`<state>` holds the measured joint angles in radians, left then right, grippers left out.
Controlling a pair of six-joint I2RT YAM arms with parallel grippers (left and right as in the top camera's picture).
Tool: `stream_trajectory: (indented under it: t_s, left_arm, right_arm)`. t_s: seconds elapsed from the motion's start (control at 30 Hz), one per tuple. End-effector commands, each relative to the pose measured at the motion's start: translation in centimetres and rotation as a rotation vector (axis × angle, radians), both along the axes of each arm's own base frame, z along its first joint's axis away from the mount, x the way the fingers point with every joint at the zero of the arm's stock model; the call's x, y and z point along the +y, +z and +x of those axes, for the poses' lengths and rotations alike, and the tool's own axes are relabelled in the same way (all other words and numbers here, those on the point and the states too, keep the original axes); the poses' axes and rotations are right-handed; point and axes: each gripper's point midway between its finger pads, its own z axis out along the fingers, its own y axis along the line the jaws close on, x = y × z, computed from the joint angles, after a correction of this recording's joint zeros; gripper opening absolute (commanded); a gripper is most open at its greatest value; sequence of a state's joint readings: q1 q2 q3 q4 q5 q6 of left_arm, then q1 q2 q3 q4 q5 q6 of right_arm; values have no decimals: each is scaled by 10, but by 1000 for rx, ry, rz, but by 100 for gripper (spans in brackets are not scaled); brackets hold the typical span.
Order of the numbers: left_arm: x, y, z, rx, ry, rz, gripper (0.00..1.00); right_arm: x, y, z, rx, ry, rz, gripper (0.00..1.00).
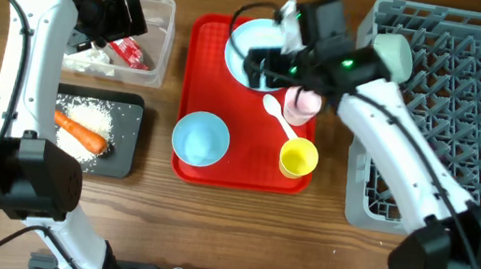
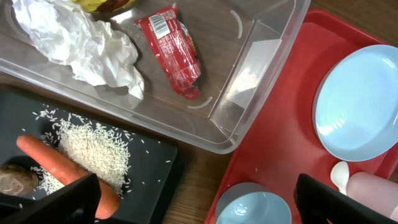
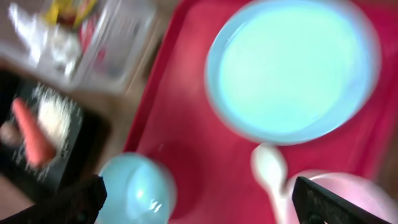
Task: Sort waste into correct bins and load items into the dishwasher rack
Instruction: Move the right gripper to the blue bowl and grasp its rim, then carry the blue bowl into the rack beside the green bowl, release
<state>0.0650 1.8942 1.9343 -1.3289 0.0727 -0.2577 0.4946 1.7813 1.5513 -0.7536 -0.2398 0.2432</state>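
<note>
The right gripper moves back, then down onto the bowl's rim facing the spoon next, as bare red tray lies between the blue bowl and the spoon (image 1: 274, 111).
The clear tub (image 1: 160, 20) holds a red wrapper (image 2: 169, 46), crumpled tissue (image 2: 81, 46) and a bit of yellow wrapper (image 2: 102, 5). The black tray (image 1: 126, 147) holds rice (image 2: 93, 149), a carrot (image 2: 56, 165) and a brown lump (image 2: 15, 180). On the red tray (image 1: 236, 167) lie a blue plate (image 1: 245, 46), one blue bowl (image 1: 200, 138), a pink cup (image 1: 301, 107), a yellow cup (image 1: 298, 158) and a white spoon (image 1: 274, 111). My left gripper (image 2: 199, 205) is open and empty over the tub's right end. My right gripper (image 3: 199, 205) is open and empty above the plate.
The grey dishwasher rack (image 1: 454, 89) fills the right side and holds a pale green cup. Bare wood shows between the black tray and the red tray. The right wrist view is blurred by motion.
</note>
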Motion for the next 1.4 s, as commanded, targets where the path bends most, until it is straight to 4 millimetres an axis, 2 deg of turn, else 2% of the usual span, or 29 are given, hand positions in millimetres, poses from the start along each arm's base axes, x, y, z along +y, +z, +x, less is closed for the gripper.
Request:
stream_trajectory:
  t_s: [0.0, 0.13, 0.27, 0.37, 0.4, 0.43, 0.57, 0.83, 0.97, 1.07, 1.17, 1.3, 1.37]
  left_arm:
    - [2, -1, -1, 3, 18, -4, 100]
    - [2, -1, -1, 3, 18, -4, 100]
    - [2, -1, -1, 3, 18, -4, 100]
    - [2, -1, -1, 3, 18, -4, 100]
    - [2, -1, -1, 3, 18, -4, 100]
    - [2, -1, -1, 3, 18, -4, 100]
    - [2, -1, -1, 3, 18, -4, 100]
    - [2, -1, -1, 3, 18, -4, 100]
    - [2, -1, -1, 3, 17, -5, 100]
    - [2, -1, -1, 3, 18, -4, 100]
    - [2, -1, -1, 3, 18, -4, 100]
    - [2, -1, -1, 3, 18, -4, 100]
    - [2, -1, -1, 3, 17, -5, 100]
  right_arm:
    - [33, -46, -46, 172, 81, 12, 97]
    - [51, -83, -83, 299, 84, -35, 88]
    - [52, -106, -92, 412, -16, -54, 81]
    - [48, -135, -97, 501, -66, -91, 78]
    - [49, -141, -99, 523, -67, -89, 75]
    - [45, -147, -96, 566, -94, -72, 64]
    - [42, -149, -93, 568, -110, -69, 52]
    - [41, -149, -92, 569, -138, -75, 5]
    - [42, -149, -90, 564, -137, -70, 4]
    - [45, -144, -85, 543, -130, -57, 4]
    - [44, -123, -64, 429, -122, -80, 4]
    - [19, -66, -32, 201, -177, -189, 4]
    - [-4, -27, -18, 65, -219, -276, 4]
